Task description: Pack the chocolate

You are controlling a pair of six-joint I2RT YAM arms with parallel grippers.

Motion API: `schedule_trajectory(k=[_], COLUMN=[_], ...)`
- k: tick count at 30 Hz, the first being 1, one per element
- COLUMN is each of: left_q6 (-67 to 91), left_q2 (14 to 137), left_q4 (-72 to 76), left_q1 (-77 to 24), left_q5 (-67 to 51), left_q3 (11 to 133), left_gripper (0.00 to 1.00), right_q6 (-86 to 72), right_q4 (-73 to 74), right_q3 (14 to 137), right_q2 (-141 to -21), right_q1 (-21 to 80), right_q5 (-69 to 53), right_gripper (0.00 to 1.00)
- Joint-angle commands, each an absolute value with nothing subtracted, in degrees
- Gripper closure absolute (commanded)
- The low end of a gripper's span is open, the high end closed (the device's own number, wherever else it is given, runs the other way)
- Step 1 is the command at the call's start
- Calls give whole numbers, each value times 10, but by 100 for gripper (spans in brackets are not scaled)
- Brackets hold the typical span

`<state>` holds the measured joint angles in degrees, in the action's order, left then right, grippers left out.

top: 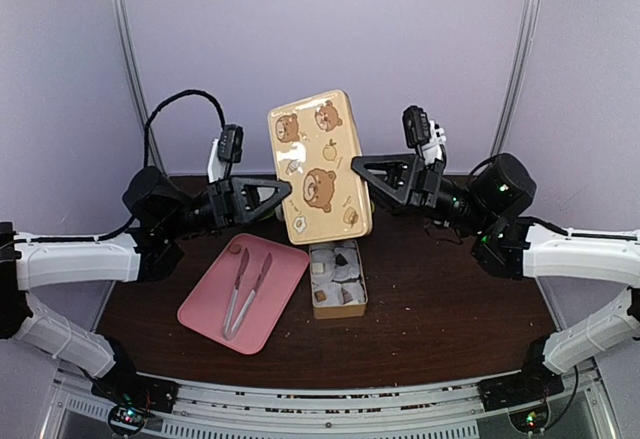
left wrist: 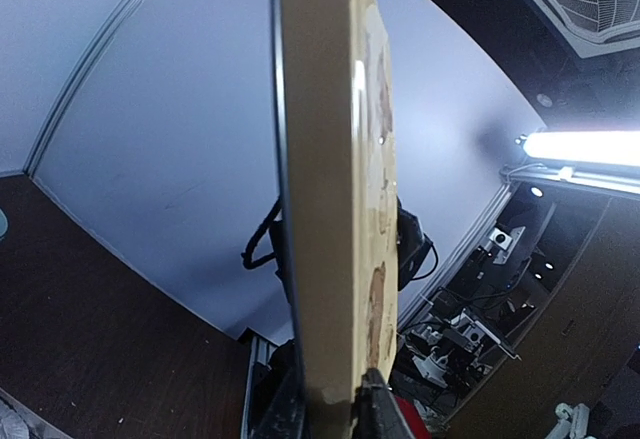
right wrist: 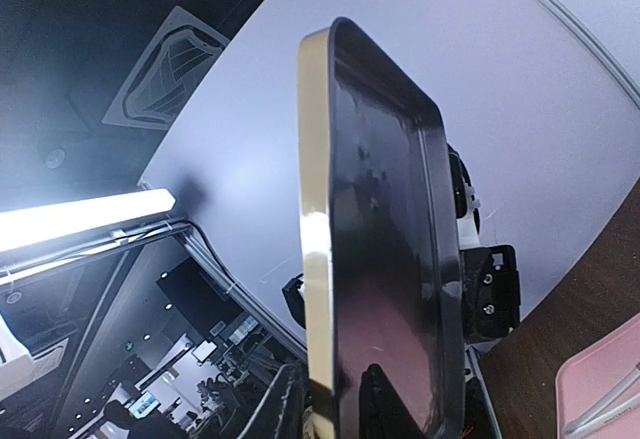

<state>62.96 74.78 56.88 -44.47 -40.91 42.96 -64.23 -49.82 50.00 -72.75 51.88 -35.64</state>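
The chocolate lumps inside the open tin base lie uncovered, so my left gripper should next lower, tip downward, bring the lid onto the tin base and release it.
The bear-printed tin lid (top: 318,164) stands upright above the table, held by my left gripper while my right gripper lets go. My left gripper (top: 281,191) is shut on its left edge and my right gripper (top: 360,167) is opening at its right edge. The left wrist view shows the lid's cream rim (left wrist: 325,159) edge-on, pinched at the bottom by my left gripper (left wrist: 330,411). The right wrist view shows the lid's dark inside (right wrist: 390,259), being let go by my right gripper (right wrist: 335,407). Below the lid lies the open tin base (top: 337,308) with several whitish and dark chocolate lumps (top: 341,267) inside. One brown lump (top: 235,249) lies on the pink tray.
A pink tray (top: 205,309) lies left of the tin base with long silvery tongs (top: 246,292) on it. The dark brown table (top: 450,309) ends at a metal rail at the near side. A pale wall stands behind.
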Motion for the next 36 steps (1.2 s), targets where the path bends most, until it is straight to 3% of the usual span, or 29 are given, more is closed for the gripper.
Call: schedule_trajectory(k=[1, 5, 9, 20, 36], left_q6=[629, 619, 596, 637, 629], left_q2=[745, 745, 755, 884, 1025], left_q4=[556, 523, 469, 523, 531], left_q1=[-445, -443, -442, -448, -451], left_q5=[-402, -389, -376, -342, -312], left_q3=[425, 422, 423, 398, 399], left_gripper=[98, 98, 98, 98, 87], right_q6=[-616, -576, -498, -376, -378], right_q4=[-469, -415, -296, -88, -185], right_q3=[468, 436, 428, 438, 396], right_q2=[-715, -695, -672, -694, -848], right_q1=[502, 483, 477, 477, 447], right_q5=[-346, -328, -282, -157, -180], right_gripper=[79, 68, 65, 64, 62])
